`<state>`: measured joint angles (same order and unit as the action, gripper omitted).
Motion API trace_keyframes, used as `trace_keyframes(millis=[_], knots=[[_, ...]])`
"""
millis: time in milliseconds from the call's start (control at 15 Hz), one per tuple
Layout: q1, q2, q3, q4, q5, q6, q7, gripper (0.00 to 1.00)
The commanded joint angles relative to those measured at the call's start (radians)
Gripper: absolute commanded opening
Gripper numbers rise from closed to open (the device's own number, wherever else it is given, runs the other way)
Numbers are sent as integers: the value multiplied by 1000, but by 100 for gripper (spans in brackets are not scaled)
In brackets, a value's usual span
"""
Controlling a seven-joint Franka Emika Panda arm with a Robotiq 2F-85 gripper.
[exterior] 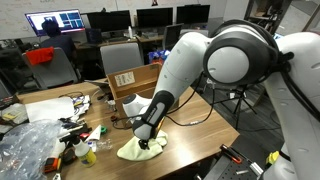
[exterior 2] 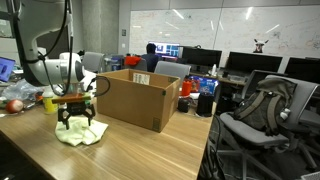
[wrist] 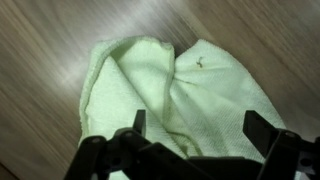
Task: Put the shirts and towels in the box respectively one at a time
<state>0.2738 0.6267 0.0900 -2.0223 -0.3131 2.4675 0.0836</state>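
The raised fold in the middle of the pale green towel (wrist: pixel 170 85) lies between my gripper's open fingers. Next I will lower my gripper onto that fold and close.
A crumpled pale green towel (wrist: pixel 170 85) lies on the wooden table, seen in both exterior views (exterior: pixel 137 149) (exterior 2: pixel 82 135). My gripper (wrist: pixel 198 125) hangs directly over it, jaws open and straddling the cloth, with nothing pinched between them. In both exterior views the gripper (exterior 2: pixel 78 119) sits just above the towel. The box (exterior 2: pixel 138 99), a large brown cardboard carton with its top open, stands right beside the towel; it shows its white label in an exterior view (exterior: pixel 130 83). No shirts are on the table.
Clutter of plastic bags, bottles and small items (exterior: pixel 45 135) covers one end of the table. A black cable (exterior: pixel 190 118) trails across the tabletop. Office chairs (exterior 2: pixel 260 115), desks and monitors stand beyond the table edge.
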Motion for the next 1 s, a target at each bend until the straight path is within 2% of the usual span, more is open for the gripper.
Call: trace_keyframes(millis=[0, 333, 933], knots=[[11, 27, -13, 20, 7, 29, 4, 100], [-1, 49, -3, 13, 23, 90, -15, 100], [-13, 67, -34, -1, 39, 152, -3, 100]])
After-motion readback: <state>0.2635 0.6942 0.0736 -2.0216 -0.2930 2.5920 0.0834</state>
